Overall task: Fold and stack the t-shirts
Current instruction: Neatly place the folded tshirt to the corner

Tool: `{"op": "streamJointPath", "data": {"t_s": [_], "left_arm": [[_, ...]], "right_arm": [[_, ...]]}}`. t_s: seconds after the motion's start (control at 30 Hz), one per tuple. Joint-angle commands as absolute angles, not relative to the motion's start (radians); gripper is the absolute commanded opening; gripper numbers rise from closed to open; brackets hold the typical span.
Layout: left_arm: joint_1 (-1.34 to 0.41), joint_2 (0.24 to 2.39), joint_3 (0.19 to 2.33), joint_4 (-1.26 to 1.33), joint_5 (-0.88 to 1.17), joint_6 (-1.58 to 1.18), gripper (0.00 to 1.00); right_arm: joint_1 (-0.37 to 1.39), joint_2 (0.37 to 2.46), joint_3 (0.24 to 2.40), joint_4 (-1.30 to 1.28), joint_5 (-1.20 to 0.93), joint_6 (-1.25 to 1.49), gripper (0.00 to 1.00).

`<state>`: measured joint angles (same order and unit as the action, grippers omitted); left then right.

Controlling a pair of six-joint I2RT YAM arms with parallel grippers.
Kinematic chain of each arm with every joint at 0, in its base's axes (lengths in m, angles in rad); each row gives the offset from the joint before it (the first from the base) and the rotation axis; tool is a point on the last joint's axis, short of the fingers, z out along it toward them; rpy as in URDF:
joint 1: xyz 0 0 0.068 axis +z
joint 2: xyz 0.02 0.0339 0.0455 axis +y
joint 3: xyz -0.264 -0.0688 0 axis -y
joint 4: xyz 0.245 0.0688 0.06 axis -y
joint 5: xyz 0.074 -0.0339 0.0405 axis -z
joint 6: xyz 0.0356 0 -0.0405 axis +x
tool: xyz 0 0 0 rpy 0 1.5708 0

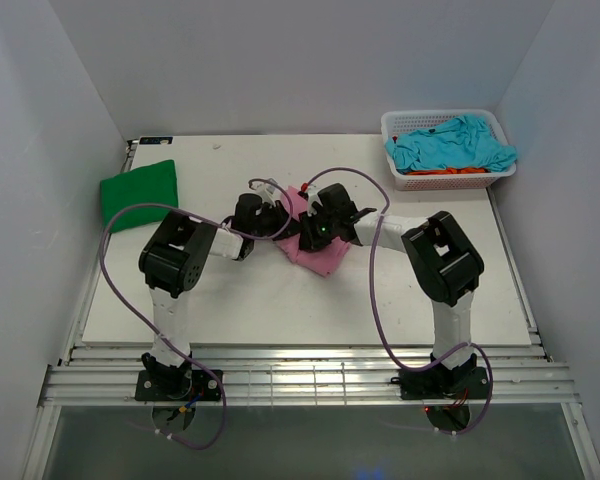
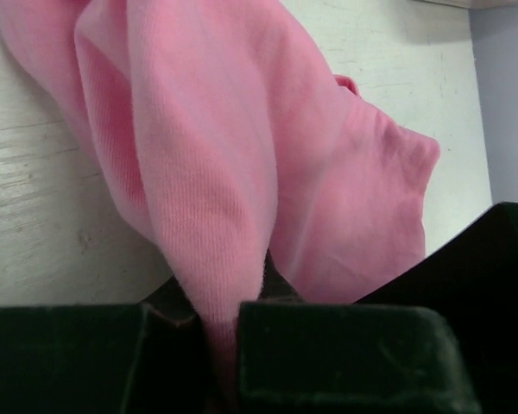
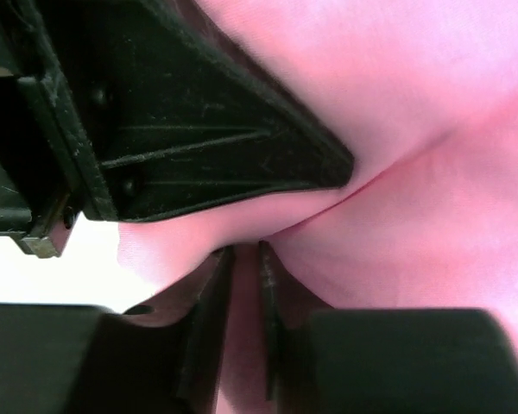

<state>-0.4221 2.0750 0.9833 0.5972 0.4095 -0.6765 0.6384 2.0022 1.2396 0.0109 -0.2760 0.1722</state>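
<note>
My left gripper carries the pink t-shirt up and away from my base, over the green t-shirt (image 1: 140, 194) next.
The pink t-shirt (image 1: 320, 255) lies bunched at the table's middle, between both grippers. My left gripper (image 1: 272, 222) is shut on a fold of the pink shirt (image 2: 216, 198); the cloth runs down between its fingers (image 2: 328, 345). My right gripper (image 1: 310, 228) is shut on another fold of the pink shirt (image 3: 414, 233), close beside the left gripper, whose black body (image 3: 181, 129) fills the upper left of the right wrist view. A bright green t-shirt (image 1: 139, 193) lies folded at the far left. A turquoise t-shirt (image 1: 450, 142) lies over an orange one (image 1: 458, 171) in the basket.
A white mesh basket (image 1: 400, 178) stands at the far right corner of the white table (image 1: 280, 310). White walls enclose the table on three sides. Purple cables loop from both arms over the table.
</note>
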Motion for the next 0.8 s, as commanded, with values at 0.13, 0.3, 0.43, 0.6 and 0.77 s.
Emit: {"op": "streamJointPath", "data": {"t_s": [0.13,0.3,0.43,0.6,0.77], "left_arm": [[-0.445,1.91,0.91,0.3,0.065,-0.549,0.0],[-0.437,1.787,0.959,0.138,-0.098,-0.465,0.0],[-0.425,1.756,1.031,0.01,-0.179,-0.408,0.0],[-0.408,1.726,1.107,-0.101,-0.294,-0.35,0.0],[-0.377,1.707,1.161,-0.173,-0.4,-0.293,0.0]], "right_arm": [[0.658,1.861,1.112,-0.08,-0.166,0.123,0.44],[0.658,1.68,1.089,-0.176,-0.048,0.12,0.49],[0.66,1.568,1.043,-0.215,0.035,0.124,0.53],[0.658,1.471,0.96,-0.227,0.063,0.137,0.53],[0.66,1.427,0.884,-0.172,0.022,0.143,0.53]]}}
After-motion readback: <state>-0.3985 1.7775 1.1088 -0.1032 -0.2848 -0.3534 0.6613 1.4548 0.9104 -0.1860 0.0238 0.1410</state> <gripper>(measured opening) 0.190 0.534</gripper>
